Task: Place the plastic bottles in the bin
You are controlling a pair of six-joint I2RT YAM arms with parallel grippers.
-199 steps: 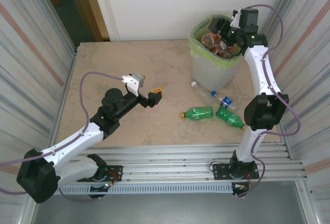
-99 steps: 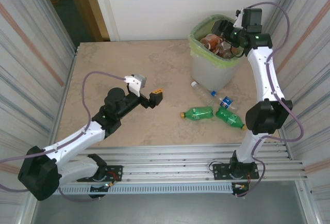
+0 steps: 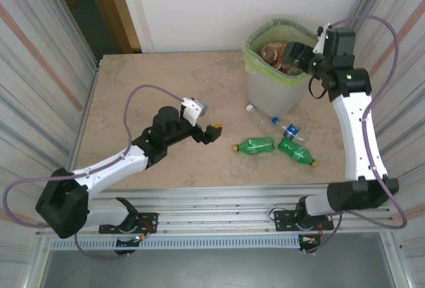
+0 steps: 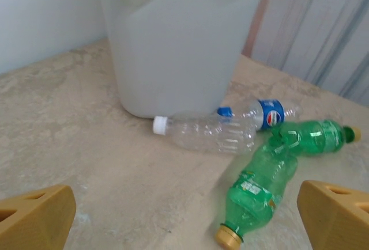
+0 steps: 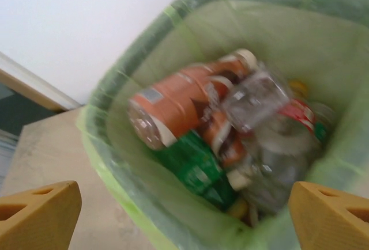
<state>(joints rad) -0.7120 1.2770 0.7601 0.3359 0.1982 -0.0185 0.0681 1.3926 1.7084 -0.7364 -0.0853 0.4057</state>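
The nearer green bottle is below and beyond my left gripper's fingers. Next I should lower that gripper toward it and close its fingers astride the bottle's green label (image 3: 251, 146) (image 4: 255, 189).
The bin (image 3: 265, 92) stands at the back right, lined with a green bag (image 5: 115, 100). Inside lie several plastic bottles: an orange-labelled one (image 5: 179, 100), a green one (image 5: 196, 166) and a clear one (image 5: 253, 97). My right gripper (image 3: 297, 54) (image 5: 184, 215) hovers open over the bin's right rim, with nothing between its fingers. On the table in front of the bin lie a clear white-capped bottle (image 4: 207, 132), a blue-labelled bottle (image 4: 268, 112) and two green bottles (image 4: 259, 186) (image 4: 314, 135). My left gripper (image 3: 214, 132) (image 4: 184, 221) is open and empty, left of the nearer green bottle (image 3: 255, 145).
Corrugated metal walls close in the table on both sides, and a white wall stands behind the bin. The arms' rail runs along the near edge. Bare tabletop (image 3: 153, 82) stretches to the left and back.
My right gripper has opened wider and drawn back to the right over the bin. My left gripper has moved right, toward the bottles on the table.
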